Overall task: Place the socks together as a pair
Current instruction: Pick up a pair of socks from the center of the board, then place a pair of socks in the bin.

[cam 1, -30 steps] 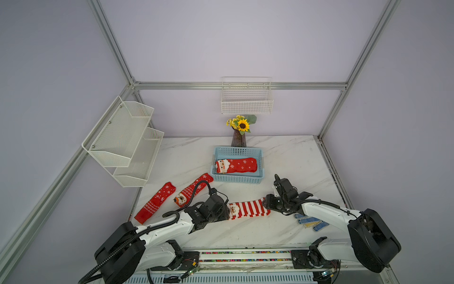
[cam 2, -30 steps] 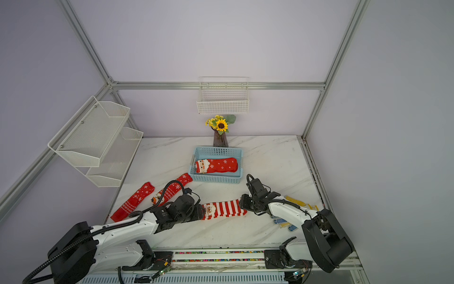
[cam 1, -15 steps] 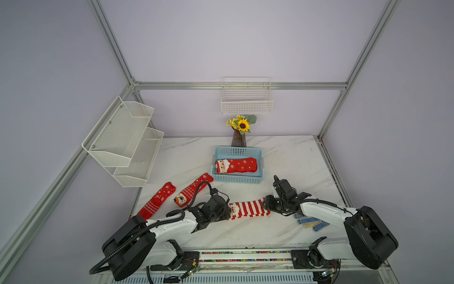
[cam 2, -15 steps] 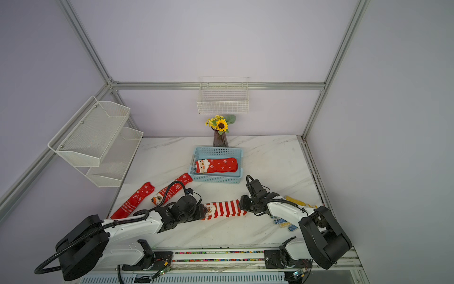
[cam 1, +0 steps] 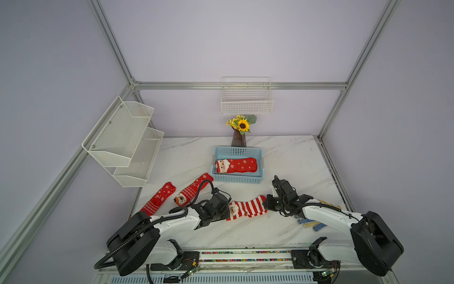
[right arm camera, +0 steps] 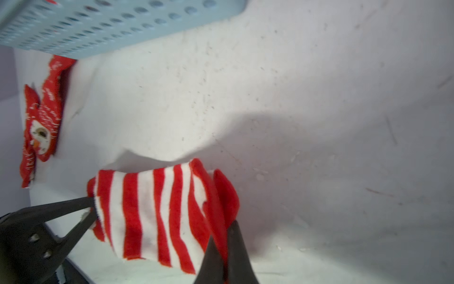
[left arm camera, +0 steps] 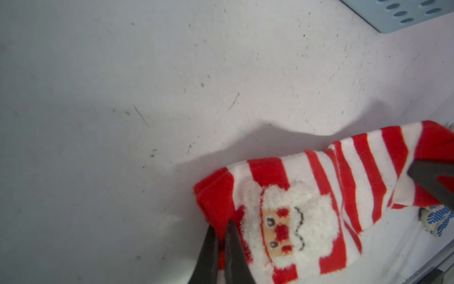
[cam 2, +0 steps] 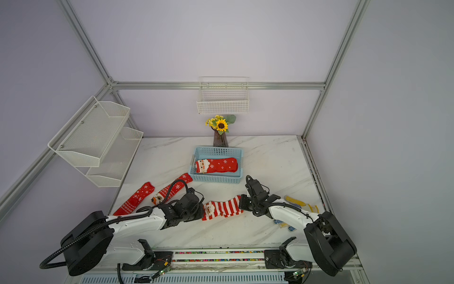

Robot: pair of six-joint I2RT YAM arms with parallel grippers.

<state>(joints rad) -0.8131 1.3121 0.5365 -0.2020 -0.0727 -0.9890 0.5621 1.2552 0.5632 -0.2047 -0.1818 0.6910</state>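
Note:
I will lift the red toe with my right gripper, move outward and let go of it on top, because the snowflake sock's toe end is outward of the gripper, behind the basket's rim.
A red-and-white striped Santa sock stretches between my two grippers near the front of the marble table. My left gripper is shut on its red cuff beside the Santa face. At the other end, my right gripper is shut on the red toe. Another Santa sock with snowflakes lies in the blue basket. Two more red socks lie side by side at the left.
Blue and yellow dotted gloves lie under my right arm. A sunflower vase stands behind the basket. White mesh shelves hang on the left wall and a wire basket on the back wall.
Both grippers have closed, the left on the striped sock's cuff and the right on its toe. The arms have barely shifted.

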